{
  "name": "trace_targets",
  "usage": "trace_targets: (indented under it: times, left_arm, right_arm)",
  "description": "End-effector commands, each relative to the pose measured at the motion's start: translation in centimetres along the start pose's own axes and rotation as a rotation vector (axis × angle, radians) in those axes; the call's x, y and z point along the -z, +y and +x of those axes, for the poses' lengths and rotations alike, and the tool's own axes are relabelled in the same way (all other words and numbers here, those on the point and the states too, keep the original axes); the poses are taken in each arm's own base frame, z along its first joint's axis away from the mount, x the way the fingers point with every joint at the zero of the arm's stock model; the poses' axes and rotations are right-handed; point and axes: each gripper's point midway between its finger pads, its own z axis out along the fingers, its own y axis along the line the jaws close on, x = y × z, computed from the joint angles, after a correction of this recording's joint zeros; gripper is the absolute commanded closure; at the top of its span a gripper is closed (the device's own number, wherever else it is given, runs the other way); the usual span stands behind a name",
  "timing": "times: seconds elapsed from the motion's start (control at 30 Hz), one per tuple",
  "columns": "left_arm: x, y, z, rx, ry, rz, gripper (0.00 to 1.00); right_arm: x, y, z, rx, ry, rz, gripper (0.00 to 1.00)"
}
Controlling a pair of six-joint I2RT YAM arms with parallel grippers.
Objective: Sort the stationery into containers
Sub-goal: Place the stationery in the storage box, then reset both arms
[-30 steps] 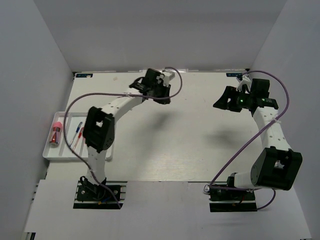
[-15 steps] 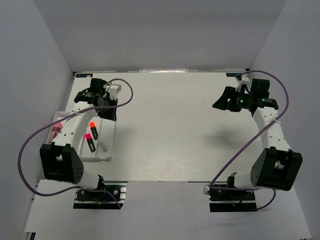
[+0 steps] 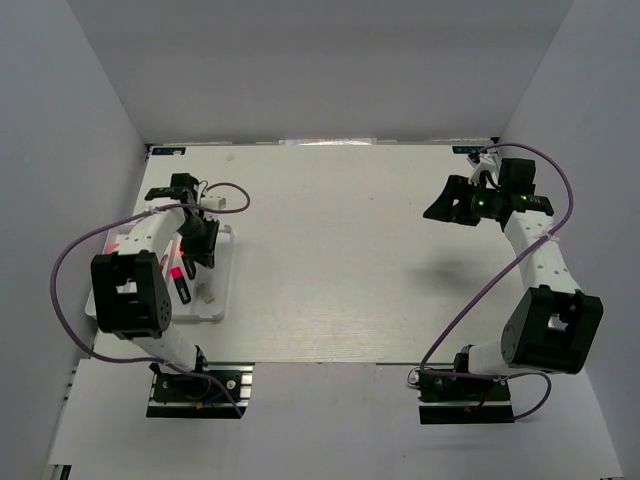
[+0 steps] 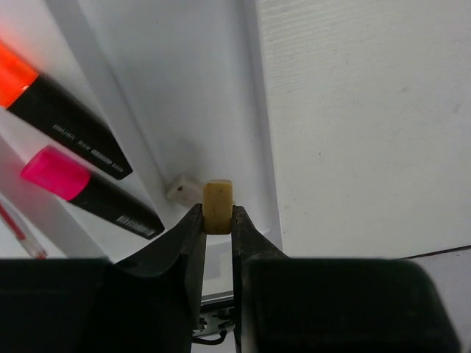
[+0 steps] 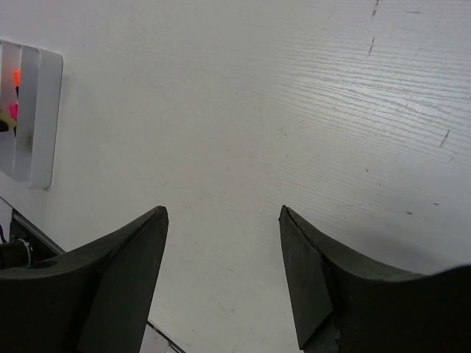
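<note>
My left gripper lowers the tan eraser next, then releases it, since the tray's compartment [image 4: 184, 88] already holding the white eraser lies below my left gripper.
My left gripper [image 3: 197, 254] is shut on a small tan eraser [image 4: 218, 207] and holds it just above the right-hand compartment of the white divided tray [image 3: 222, 262]. In the left wrist view a small white eraser [image 4: 182, 188] lies in that compartment [image 4: 184, 88], just beyond the tan one. An orange-capped highlighter [image 4: 70, 121] and a pink-capped highlighter [image 4: 88, 193] lie in the compartment to the left. From above I see the pink-capped highlighter [image 3: 179, 280] and the white eraser [image 3: 208, 295]. The left arm hides the pens. My right gripper [image 3: 441, 206] is open and empty at the far right, above bare table.
The tray sits at the table's left edge, close to the left wall. The right wrist view shows its near corner [image 5: 44, 118] far off and bare table [image 5: 243, 110] under the open fingers. Grey walls surround the table on three sides.
My left arm has swung from the far middle of the table to the left and down over the tray. The right arm has barely moved.
</note>
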Motion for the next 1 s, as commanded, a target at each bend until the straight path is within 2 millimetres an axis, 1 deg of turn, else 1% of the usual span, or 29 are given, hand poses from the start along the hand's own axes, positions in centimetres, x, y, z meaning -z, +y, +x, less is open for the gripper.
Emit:
trace_targets:
  times: [0.0, 0.07, 0.17, 0.2, 0.27, 0.3, 0.37, 0.4, 0.5, 0.57, 0.6, 0.67, 0.7, 0.73, 0.77, 0.8, 0.83, 0.87, 0.9, 0.93, 0.97]
  left_arm:
    - [-0.8, -0.2, -0.5, -0.009, 0.001, 0.029, 1.0]
    - [-1.7, -0.2, -0.3, -0.002, 0.019, 0.039, 0.98]
    - [-2.5, 0.0, -0.3, 0.012, 0.032, 0.032, 0.92]
    - [-2.6, 0.1, -0.3, 0.017, 0.034, 0.028, 0.86]
    - [-3.0, 0.2, -0.3, 0.02, 0.037, 0.027, 0.79]
    - [-3.1, 0.2, -0.3, 0.023, 0.037, 0.027, 0.71]
    - [-3.1, 0.1, -0.6, 0.028, 0.035, 0.034, 0.64]
    - [-3.3, 0.0, -0.5, 0.032, 0.041, 0.038, 0.58]
    - [-3.3, 0.0, -1.0, 0.036, 0.036, 0.042, 0.53]
    - [-3.0, 0.0, -1.4, 0.035, 0.023, 0.046, 0.43]
    - [-2.8, -0.1, -1.5, 0.035, 0.018, 0.046, 0.41]
    - [-1.7, -0.7, -2.7, 0.026, -0.023, 0.082, 0.39]
    - [-0.6, -0.8, -3.6, 0.017, -0.07, 0.078, 0.37]
    - [0.6, -1.6, -5.2, -0.024, -0.129, 0.091, 0.28]
    - [1.7, -1.5, -6.2, -0.057, -0.179, 0.082, 0.25]
    - [2.9, -1.9, -7.4, -0.077, -0.229, 0.081, 0.22]
    - [4.0, -2.6, -8.6, -0.088, -0.28, 0.111, 0.1]
    - [5.9, -3.2, -10.8, -0.111, -0.344, 0.119, 0.02]
    - [6.8, -3.5, -11.7, -0.113, -0.366, 0.135, 0.02]
    - [6.4, -4.3, -12.4, -0.116, -0.349, 0.162, 0.02]
    - [7.6, -5.2, -14.0, -0.126, -0.387, 0.18, 0.02]
  right_arm:
    - [0.0, 0.4, -0.6, 0.027, -0.013, -0.023, 0.32]
    - [-0.1, 0.3, -0.6, 0.025, -0.011, -0.023, 0.32]
    - [-0.2, 0.1, -0.5, 0.022, -0.007, -0.018, 0.32]
    - [-0.2, 0.0, -0.5, 0.023, -0.008, -0.016, 0.32]
    - [-0.3, -0.1, -0.4, 0.021, -0.003, -0.015, 0.31]
    - [-0.3, -0.2, -0.4, 0.02, -0.003, -0.011, 0.29]
    - [-0.4, -0.3, -0.3, 0.017, 0.002, -0.007, 0.27]
    - [-0.5, -0.4, -0.3, 0.017, 0.002, -0.005, 0.26]
    - [-0.4, -0.5, -0.2, 0.018, 0.007, 0.004, 0.25]
    - [-0.3, -0.6, -0.3, 0.021, 0.002, 0.01, 0.25]
    - [-0.3, -0.6, -0.4, 0.023, 0.001, 0.009, 0.25]
    - [-0.3, -0.5, -0.4, 0.023, 0.0, 0.009, 0.25]
    - [-0.2, -0.6, -0.4, 0.023, 0.001, 0.012, 0.25]
    - [-0.2, -0.6, -0.5, 0.024, -0.002, 0.013, 0.25]
    - [-0.1, -0.6, -0.6, 0.026, -0.006, 0.016, 0.25]
    - [-0.1, -0.6, -0.6, 0.03, -0.006, 0.021, 0.25]
    - [0.0, -0.6, -0.7, 0.036, -0.012, 0.027, 0.25]
    - [-0.1, -0.6, -0.6, 0.04, -0.011, 0.026, 0.25]
    - [-0.1, -0.6, -0.7, 0.045, -0.016, 0.029, 0.25]
    - [-0.2, -0.8, -0.7, 0.046, -0.014, 0.034, 0.25]
    - [-0.3, -0.6, -0.6, 0.054, -0.007, 0.035, 0.25]
